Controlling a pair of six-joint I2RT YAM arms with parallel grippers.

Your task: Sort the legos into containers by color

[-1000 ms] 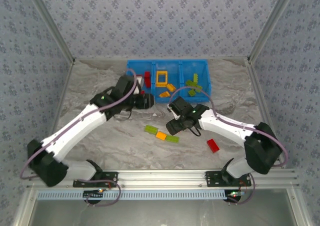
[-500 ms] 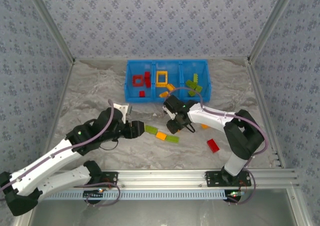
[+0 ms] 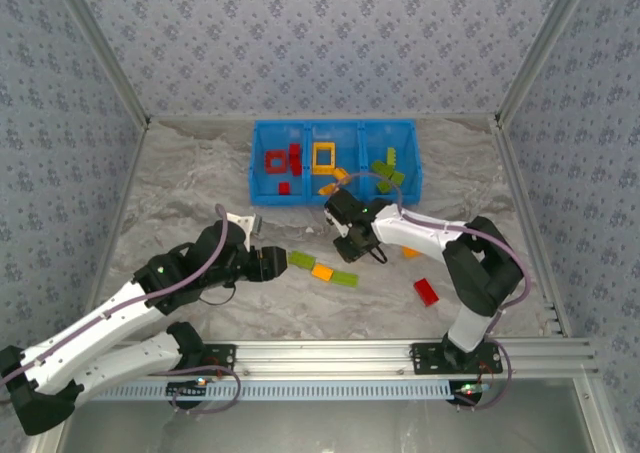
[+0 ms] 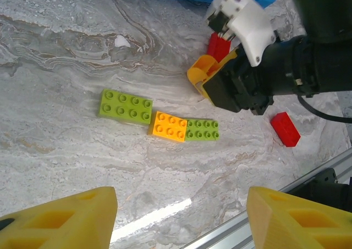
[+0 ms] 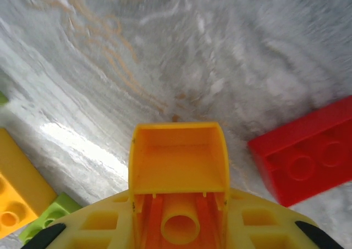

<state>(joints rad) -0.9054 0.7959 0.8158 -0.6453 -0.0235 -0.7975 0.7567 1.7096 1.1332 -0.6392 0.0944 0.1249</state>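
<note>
I should lift my right gripper, carry the orange-yellow brick outward over the tray's rim and lower it for release, as the matching orange-yellow legos' middle section is outward.
The blue tray of containers (image 3: 335,124) stands at the back: red legos (image 3: 280,163) in its left compartment, orange-yellow ones (image 3: 323,157) in the middle, lime green ones (image 3: 388,168) on the right. My right gripper (image 3: 350,241) (image 5: 179,205) is down at the table in front of the tray, shut on an orange-yellow brick (image 5: 179,155) (image 4: 204,72). A red brick (image 5: 305,150) (image 4: 218,44) lies right beside it. My left gripper (image 3: 272,265) (image 4: 179,219) stands open and holds nothing, just left of a row of green (image 3: 301,261), orange (image 3: 322,271) and green (image 3: 345,279) bricks.
Another red brick (image 3: 427,292) (image 4: 285,129) lies on the marble table toward the front right, and a small orange piece (image 3: 410,253) sits beside the right forearm. Patterned walls close in the sides and the back. A metal rail (image 3: 330,353) runs along the near edge.
My left arm has drawn back from the tray to the near left, beside the row of bricks. The right gripper has shifted slightly toward the tray and closed on the orange-yellow brick.
</note>
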